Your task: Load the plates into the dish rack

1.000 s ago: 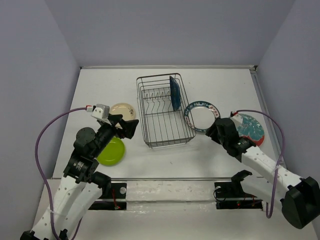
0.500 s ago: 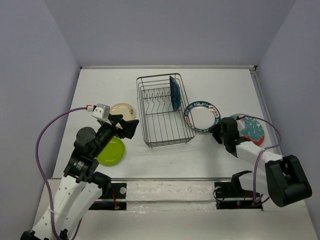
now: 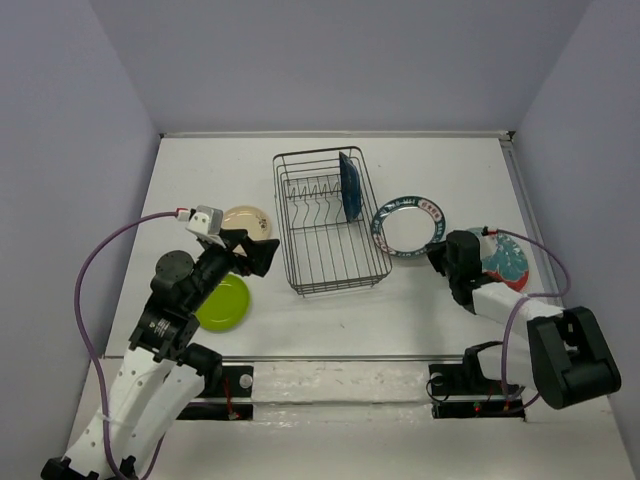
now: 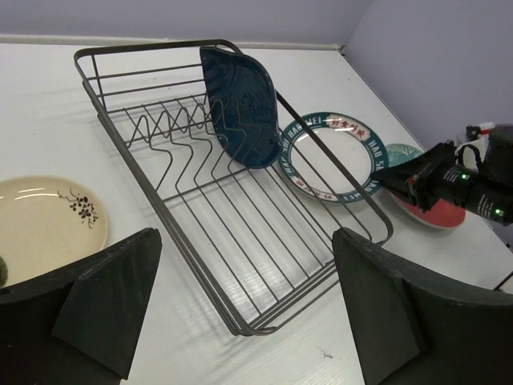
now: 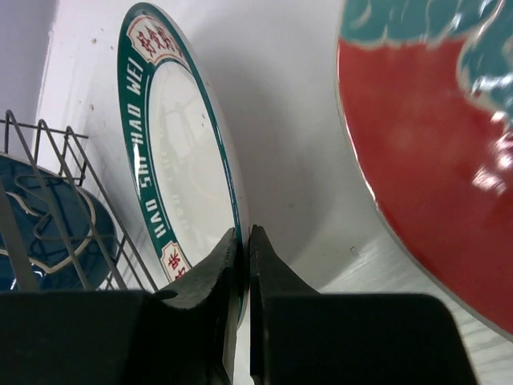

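Note:
The right gripper rises next, swings over the rack's wires beside the blue plate (image 3: 350, 185) and lowers. The wires stand outward, to its left in the top view.
My right gripper (image 3: 437, 255) (image 5: 245, 233) is shut on the near rim of the white plate with the teal patterned rim (image 3: 408, 228) (image 5: 172, 184), which tilts up beside the dish rack (image 3: 289, 240) (image 4: 244, 329). The red plate (image 3: 505, 262) (image 5: 433, 160) lies flat just right of that gripper. A dark blue plate (image 3: 350, 185) (image 4: 240, 104) stands upright in the rack's far end. Left of the rack lie the cream plate (image 3: 246, 220) (image 4: 40, 224) and the lime green plate (image 3: 222, 302). My left gripper (image 3: 262, 255) (image 4: 244, 237) hovers open near the rack's front left corner, holding nothing.
The rack's row of upright tines (image 4: 168, 132) stands free to the left of the blue plate. Walls close the table at the back and on both sides. The right arm's cable (image 3: 545, 270) loops over the red plate.
The right gripper has shut on the teal-rimmed plate's rim, and that plate has tipped up and shifted slightly right. The left arm has barely moved.

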Controlling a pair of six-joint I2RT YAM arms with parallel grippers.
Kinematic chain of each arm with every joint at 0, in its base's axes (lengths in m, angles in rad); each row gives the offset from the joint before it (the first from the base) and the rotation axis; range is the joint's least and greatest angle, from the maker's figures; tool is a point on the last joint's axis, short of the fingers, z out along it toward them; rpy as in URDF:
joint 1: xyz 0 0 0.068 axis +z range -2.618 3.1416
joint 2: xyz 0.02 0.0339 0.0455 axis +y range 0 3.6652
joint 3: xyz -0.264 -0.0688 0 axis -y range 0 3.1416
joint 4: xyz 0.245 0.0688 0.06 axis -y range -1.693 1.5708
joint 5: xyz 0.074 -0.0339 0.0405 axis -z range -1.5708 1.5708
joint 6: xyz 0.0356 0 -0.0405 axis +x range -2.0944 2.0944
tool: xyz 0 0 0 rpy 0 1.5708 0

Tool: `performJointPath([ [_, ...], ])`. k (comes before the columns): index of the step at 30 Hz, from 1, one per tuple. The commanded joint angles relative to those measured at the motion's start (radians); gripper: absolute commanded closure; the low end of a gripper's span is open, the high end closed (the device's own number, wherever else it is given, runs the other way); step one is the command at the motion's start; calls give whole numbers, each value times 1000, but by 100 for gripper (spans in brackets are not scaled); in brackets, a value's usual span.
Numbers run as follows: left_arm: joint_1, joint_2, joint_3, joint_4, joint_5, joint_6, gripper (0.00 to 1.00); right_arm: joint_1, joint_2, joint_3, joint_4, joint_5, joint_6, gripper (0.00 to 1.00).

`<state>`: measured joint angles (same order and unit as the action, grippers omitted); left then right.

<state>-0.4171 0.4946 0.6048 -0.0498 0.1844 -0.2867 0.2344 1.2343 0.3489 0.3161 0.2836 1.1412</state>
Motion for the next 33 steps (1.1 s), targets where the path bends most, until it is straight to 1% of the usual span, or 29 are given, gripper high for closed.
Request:
performJointPath([
  [1, 3, -1, 32, 42, 21, 1, 1, 0, -160, 152, -97, 248, -219, 93],
  [2, 4, -4, 32, 44, 21, 0, 1, 0, -198, 226, -151, 322, -321, 93],
  [4, 3, -7, 32, 42, 21, 1, 1, 0, -225, 303, -195, 374, -427, 93],
  [5, 4, -7, 32, 42, 21, 1, 1, 0, -232, 344, -207, 411, -536, 93],
  [6, 5, -8, 32, 42, 20, 1, 1, 34, -236, 433, -216, 437, -585, 93],
  [7, 5, -11, 32, 42, 20, 1, 1, 58, -231, 479, -235, 456, -642, 93],
  [8, 6, -14, 33, 42, 20, 0, 1, 89, -222, 527, -242, 482, -746, 93],
  [9, 8, -16, 32, 42, 18, -2, 1, 123, -207, 621, -248, 530, -797, 93],
  [10, 9, -16, 32, 50, 18, -2, 1, 161, -188, 622, -265, 560, -842, 93],
  [11, 11, -19, 32, 66, 17, -3, 1, 260, -139, 712, -279, 636, -935, 93],
  [12, 12, -21, 32, 67, 15, -6, 1, 313, -113, 752, -278, 678, -981, 93],
  [13, 12, -24, 30, 67, 9, -8, 1, 359, -52, 830, -276, 712, -1064, 93],
  [14, 14, -24, 30, 65, 3, -9, 1, 434, -20, 869, -278, 762, -1102, 93],
  [16, 14, -27, 30, 62, -10, -11, 1, 502, 48, 941, -284, 816, -1171, 93],
  [17, 15, -28, 32, 54, -32, -14, 1, 555, 118, 1011, -282, 866, -1231, 93],
  [19, 15, -31, 36, 51, -72, -15, 1, 598, 186, 1079, -282, 905, -1287, 93],
  [20, 15, -33, 39, 32, -86, -16, 1, 618, 218, 1142, -282, 922, -1336, 93],
  [21, 15, -34, 41, 24, -97, -16, 1, 650, 276, 1171, -281, 940, -1356, 93],
  [24, 15, -44, 46, 8, -137, -19, 1, 684, 390, 1280, -281, 979, -1437, 93],
  [26, 14, -50, 50, -1, -166, -20, 1, 698, 441, 1321, -279, 988, -1477, 93],
  [27, 14, -54, 50, -4, -174, -22, 1, 707, 485, 1350, -279, 993, -1485, 93],
  [28, 14, -54, 52, -5, -174, -25, 1, 707, 505, 1363, -279, 994, -1492, 93],
  [29, 14, -57, 53, -8, -210, -28, 1, 717, 523, 1375, -279, 997, -1503, 93],
  [31, 14, -60, 55, -15, -233, -37, 1, 726, 574, 1404, -284, 997, -1506, 93],
  [33, 12, -62, 55, -16, -240, -39, 1, 726, 602, 1418, -287, 1003, -1503, 93],
])
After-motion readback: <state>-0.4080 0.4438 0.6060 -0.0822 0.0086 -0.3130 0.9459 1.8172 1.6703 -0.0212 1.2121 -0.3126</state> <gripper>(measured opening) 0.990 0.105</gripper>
